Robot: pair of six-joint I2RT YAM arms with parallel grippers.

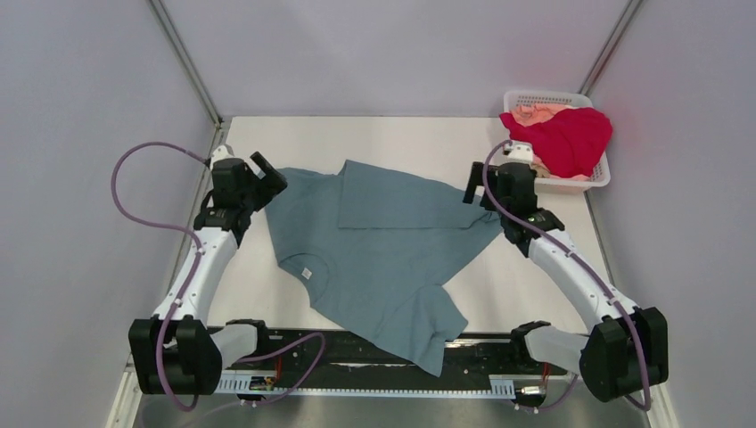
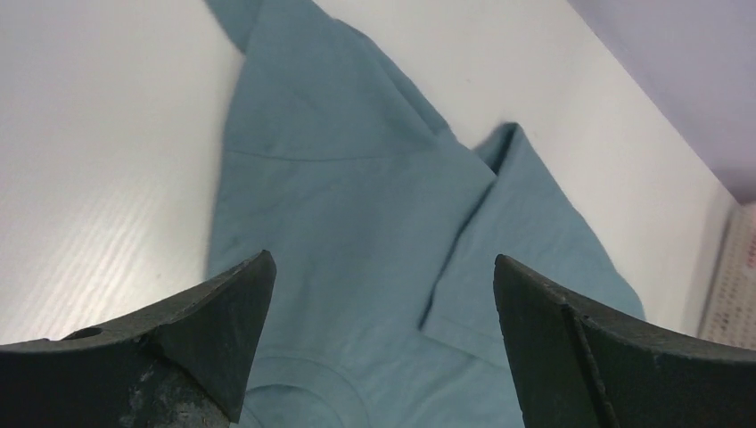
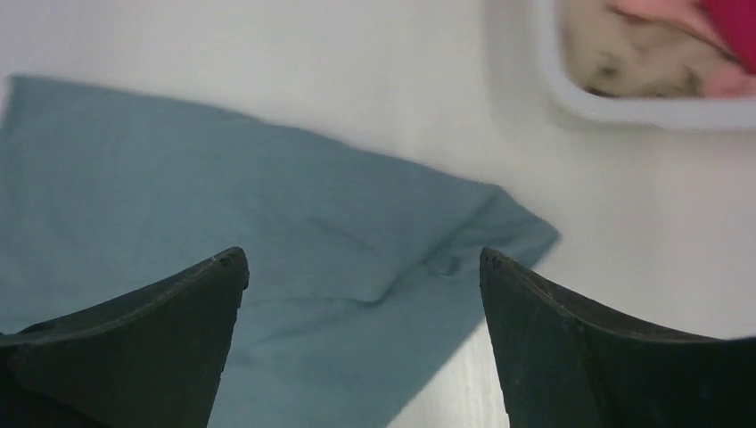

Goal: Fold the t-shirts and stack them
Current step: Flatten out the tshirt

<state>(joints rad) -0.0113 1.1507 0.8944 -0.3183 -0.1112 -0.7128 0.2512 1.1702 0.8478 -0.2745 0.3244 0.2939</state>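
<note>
I will move my right gripper to the left in the top view and then down to pinch the flap's exposed edge, because the folded flap's near corner (image 1: 342,225) is below it on that side.
The teal blue-grey t-shirt (image 1: 383,259) lies spread on the white table, its far part folded over on itself, a sleeve hanging over the near edge. My left gripper (image 1: 267,175) is open and empty above the shirt's left edge; the shirt shows under it in the left wrist view (image 2: 357,223). My right gripper (image 1: 474,185) is open and empty above the shirt's right corner (image 3: 499,223). The crimson red t-shirt (image 1: 566,138) is heaped in the white basket (image 1: 595,181), with the pale peach t-shirt (image 1: 535,113) partly hidden under it.
The basket stands at the table's back right corner, close to my right gripper; its rim shows in the right wrist view (image 3: 624,109). Grey walls enclose the table at the back and sides. A black rail (image 1: 357,352) runs along the near edge between the arm bases.
</note>
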